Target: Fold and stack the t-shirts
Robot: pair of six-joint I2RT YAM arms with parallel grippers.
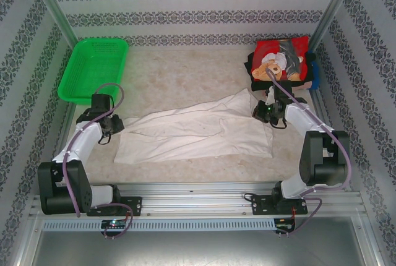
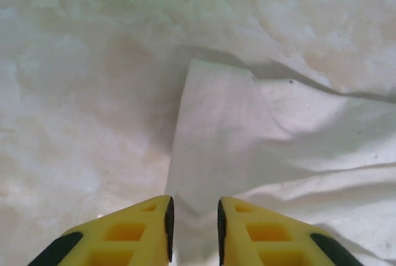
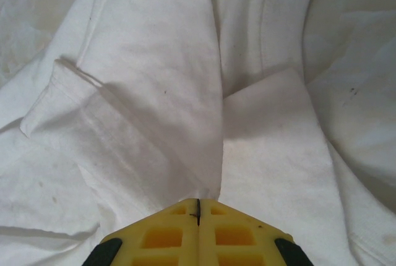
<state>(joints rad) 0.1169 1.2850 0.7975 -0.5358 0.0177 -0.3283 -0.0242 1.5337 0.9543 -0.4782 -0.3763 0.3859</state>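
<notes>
Next, my right gripper moves slightly down and back to lay the shirt's raised fold down and releases it onto the shirt's end [image 1: 256, 124] [image 3: 213, 190], just below the gripper's shut fingers.
A large white t-shirt [image 1: 198, 131] lies crumpled and partly folded across the middle of the table. My left gripper [image 1: 117, 127] is at its left edge. In the left wrist view the jaws [image 2: 193, 216] stand apart, open, with a flap of the white cloth [image 2: 223, 130] lying between and beyond them. My right gripper [image 1: 260, 112] is at the shirt's upper right corner. In the right wrist view it [image 3: 198, 203] is shut on a raised fold of the white shirt [image 3: 154, 80]. A stack of folded t-shirts [image 1: 281, 60], red teddy-bear print on top, sits at the back right.
A green mesh basket [image 1: 93, 68] stands at the back left. Black [image 1: 255, 68] and blue [image 1: 313, 71] folded cloth shows under the red shirt. Bare tabletop [image 1: 185, 74] lies between basket and stack. Patterned walls close in the sides and back.
</notes>
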